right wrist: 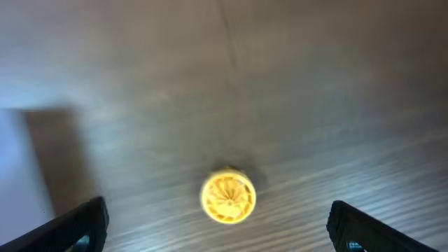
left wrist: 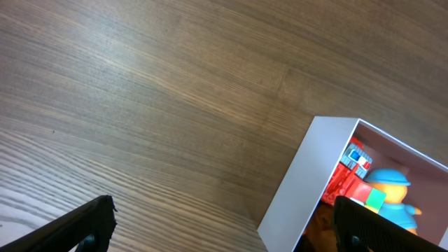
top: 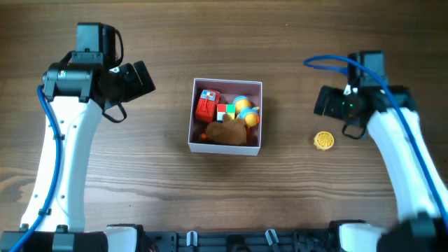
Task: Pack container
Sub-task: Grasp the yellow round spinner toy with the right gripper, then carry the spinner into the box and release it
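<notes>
Next, my right gripper moves down and draws back to close around the yellow round toy, since the toy lies below it, nearer my base.
The container is a square white-walled box in the middle of the table, holding a red toy, a multicoloured cube, orange-and-blue figures and a brown toy. In the left wrist view its white wall shows at lower right. My left gripper is open and empty, left of the container. A yellow round toy lies on the table right of the container. My right gripper is open, above the yellow toy, not touching it.
Brown wooden tabletop all round. Both arm bases stand at the front edge. A blue cable loops off the right arm.
</notes>
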Robot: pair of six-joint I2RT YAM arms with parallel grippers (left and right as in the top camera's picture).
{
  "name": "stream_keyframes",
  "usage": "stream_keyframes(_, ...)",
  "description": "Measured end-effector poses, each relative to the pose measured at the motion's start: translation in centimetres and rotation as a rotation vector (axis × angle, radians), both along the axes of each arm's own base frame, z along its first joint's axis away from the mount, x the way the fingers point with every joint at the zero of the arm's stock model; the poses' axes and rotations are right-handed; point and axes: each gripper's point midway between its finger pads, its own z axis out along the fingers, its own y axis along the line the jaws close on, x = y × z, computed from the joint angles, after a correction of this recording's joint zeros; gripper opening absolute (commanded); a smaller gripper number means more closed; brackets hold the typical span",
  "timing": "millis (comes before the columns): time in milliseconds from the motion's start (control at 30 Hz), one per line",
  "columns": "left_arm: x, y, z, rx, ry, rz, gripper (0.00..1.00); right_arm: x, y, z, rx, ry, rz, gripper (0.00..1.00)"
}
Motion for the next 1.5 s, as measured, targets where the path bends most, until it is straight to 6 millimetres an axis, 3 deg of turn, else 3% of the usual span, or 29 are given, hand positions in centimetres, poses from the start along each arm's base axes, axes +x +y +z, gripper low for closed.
stream_keyframes(100,0.0,0.0,0.0,0.0,0.0,0.0,1.0,-2.0,0.5,-7.3,0.039,0.19,-0.015,1.0)
stream_keyframes(233,0.0,0.0,0.0,0.0,0.0,0.0,1.0,-3.3,1.3,-11.4,0.087,0.292,-0.018,0.99)
stream_keyframes(367,0.0,0.0,0.0,0.0,0.0,0.0,1.0,-3.1,1.7,-11.4,0.107,0.283,-0.016,0.95)
stream_keyframes(500,0.0,0.0,0.0,0.0,-0.001,0.0,1.0,-3.1,2.1,-11.4,0.132,0.283,-0.019,0.62)
stream_keyframes(667,0.0,0.0,0.0,0.0,-0.001,0.0,1.0,-3.1,2.8,-11.4,0.171,0.284,-0.019,0.39)
stream_keyframes(733,0.0,0.0,0.0,0.0,-0.001,0.0,1.0,-3.1,2.8,-11.4,0.175,0.286,-0.022,0.18)
stream_keyframes(833,0.0,0.0,0.0,0.0,0.0,0.0,1.0,-3.1,2.8,-11.4,0.176,0.286,-0.022,0.08)
stream_keyframes(933,0.0,0.0,0.0,0.0,-0.001,0.0,1.0,-3.2,2.8,-11.3,0.176,0.292,-0.02,0.04)
stream_keyframes(1000,0.0,0.0,0.0,0.0,-0.001,0.0,1.0,-3.1,3.1,-10.5,0.175,0.3,0.011,0.04)
stream_keyframes(1067,0.0,0.0,0.0,0.0,-0.001,0.0,1.0,-1.0,4.1,-7.7,0.166,0.222,0.089,0.04)
stream_keyframes(1100,0.0,0.0,0.0,0.0,-0.001,0.0,1.0,0.9,5.1,-5.0,0.158,0.133,0.15,0.04)
stream_keyframes(1133,0.0,0.0,0.0,0.0,-0.001,0.0,1.0,3.2,6.9,-0.8,0.145,0.006,0.252,0.04)
stream_keyframes(1200,0.0,0.0,0.0,0.0,-0.001,0.0,1.0,5.3,10.2,5.1,0.119,-0.167,0.422,0.04)
stream_keyframes(1233,0.0,0.0,0.0,0.0,-0.001,0.0,1.0,5.6,11.4,6.7,0.099,-0.212,0.505,0.04)
stream_keyframes(1267,0.0,0.0,0.0,0.0,-0.001,0.0,1.0,5.7,15.0,10.8,0.093,-0.332,0.637,0.04)
stream_keyframes(1300,0.0,0.0,0.0,0.0,0.0,0.0,1.0,5.5,17.0,12.3,0.076,-0.386,0.727,0.04)
stream_keyframes(1367,0.0,0.0,0.0,0.0,-0.001,0.0,1.0,4.8,21.4,13.3,0.034,-0.452,0.933,0.04)
stream_keyframes(1433,0.0,0.0,0.0,0.0,-0.001,0.0,1.0,4.4,24.5,12.2,0.003,-0.453,1.072,0.04)
stream_keyframes(1500,0.0,0.0,0.0,0.0,-0.001,0.0,1.0,4.5,26.3,9.9,-0.02,-0.413,1.151,0.04)
